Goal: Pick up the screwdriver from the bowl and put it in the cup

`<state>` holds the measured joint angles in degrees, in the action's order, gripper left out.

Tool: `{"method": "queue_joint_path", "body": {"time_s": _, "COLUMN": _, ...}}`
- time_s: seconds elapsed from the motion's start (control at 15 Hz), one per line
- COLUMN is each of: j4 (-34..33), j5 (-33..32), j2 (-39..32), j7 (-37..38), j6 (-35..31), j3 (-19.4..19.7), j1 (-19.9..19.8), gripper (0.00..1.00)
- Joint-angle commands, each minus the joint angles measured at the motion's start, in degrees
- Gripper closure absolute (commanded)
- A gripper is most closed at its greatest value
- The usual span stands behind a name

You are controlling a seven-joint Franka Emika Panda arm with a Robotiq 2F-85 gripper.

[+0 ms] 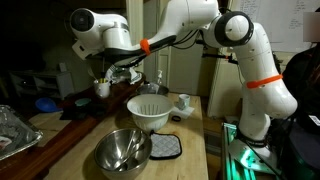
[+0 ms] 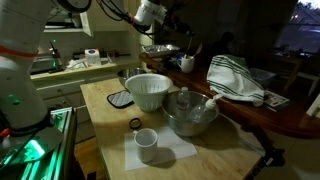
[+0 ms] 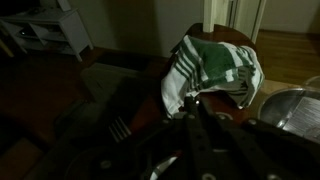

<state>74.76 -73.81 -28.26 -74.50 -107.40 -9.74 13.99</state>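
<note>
My high gripper should lower toward the dark counter [image 2: 192, 77] [image 3: 150, 105] beside the striped towel before releasing.
The steel bowl [image 1: 122, 150] [image 2: 190, 113] stands on the wooden table; its rim shows at the right edge of the wrist view [image 3: 303, 108]. A slim pale thing, apparently a pump soap bottle [image 2: 208, 102], leans against the bowl's rim. The small white cup [image 2: 146, 145] [image 1: 183, 101] stands on a white sheet. My gripper [image 1: 103, 54] [image 2: 191, 32] [image 3: 197, 98] hangs high above the table, over a white mug on the dark counter. Its fingers look shut on the screwdriver, which is long, thin and pale and reaches down toward the mug.
A large white funnel-shaped bowl [image 1: 150, 112] [image 2: 148, 90] stands next to the steel bowl. A black-edged potholder [image 1: 163, 147] [image 2: 120, 98] lies near it. A green-and-white striped towel [image 2: 235, 80] [image 3: 212, 62] lies on the dark counter. A foil tray [image 1: 15, 130] sits at one edge.
</note>
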Motion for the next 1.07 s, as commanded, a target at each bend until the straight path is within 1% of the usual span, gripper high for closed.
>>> {"method": "queue_joint_path", "body": {"time_s": 0.0, "j4": -4.7, "j5": 1.3, "j2": -3.2, "j7": -4.2, "j6": 1.5, "j3": 0.9, "j1": 1.0, "gripper": 0.98}}
{"method": "queue_joint_path", "body": {"time_s": 0.47, "j4": -8.6, "j5": 3.9, "j2": -6.5, "j7": -9.7, "j6": 1.3, "j3": 1.1, "j1": 1.2, "gripper": 0.98}}
{"method": "queue_joint_path", "body": {"time_s": 1.0, "j4": -12.0, "j5": 6.4, "j2": -9.3, "j7": -12.8, "j6": 1.5, "j3": 1.5, "j1": 1.8, "gripper": 0.98}}
